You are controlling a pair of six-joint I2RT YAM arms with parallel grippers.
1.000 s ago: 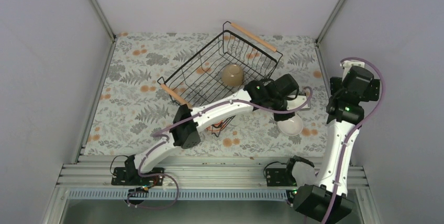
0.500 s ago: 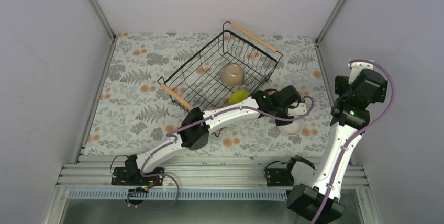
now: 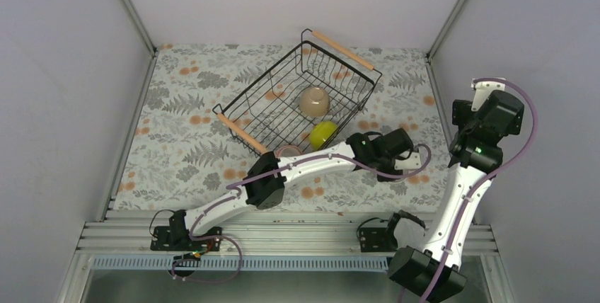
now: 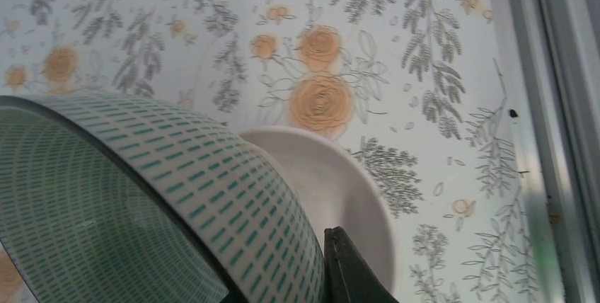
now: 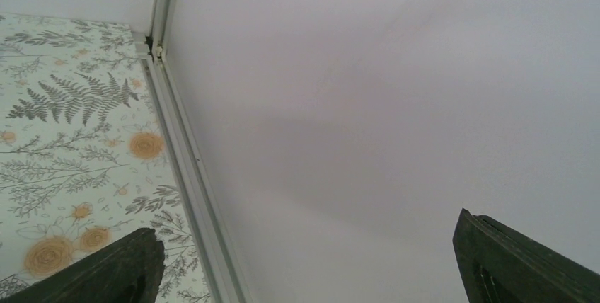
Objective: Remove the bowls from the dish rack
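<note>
The mint bowl (image 4: 141, 204) hangs tipped above. Next it comes down and tilts upright into the white bowl (image 4: 343, 186) with my left gripper, which then releases it.
My left gripper (image 3: 396, 153) reaches across to the table's right side, shut on the rim of the pale mint bowl (image 4: 141, 204) with green dashes. One dark finger (image 4: 350, 267) presses on the bowl's outer wall. Directly under the mint bowl the white bowl (image 4: 347, 190) sits on the cloth. In the top view the left wrist hides both bowls. The black wire dish rack (image 3: 342, 49) stands at the back with a tan bowl (image 3: 315, 101) and a yellow-green bowl (image 3: 323, 133) inside. My right gripper (image 5: 304, 260) is open and empty, raised by the right wall (image 3: 488, 94).
A floral cloth (image 3: 184, 140) covers the table. Grey walls close in on three sides, with a metal corner rail (image 5: 184, 168) close beside the right gripper. The left arm's forearm (image 3: 304, 165) lies across the near side of the rack.
The left arm swung right and toward the near edge with the mint bowl, uncovering the yellow-green bowl and now covering the white one. The right arm rose slightly by the right wall.
</note>
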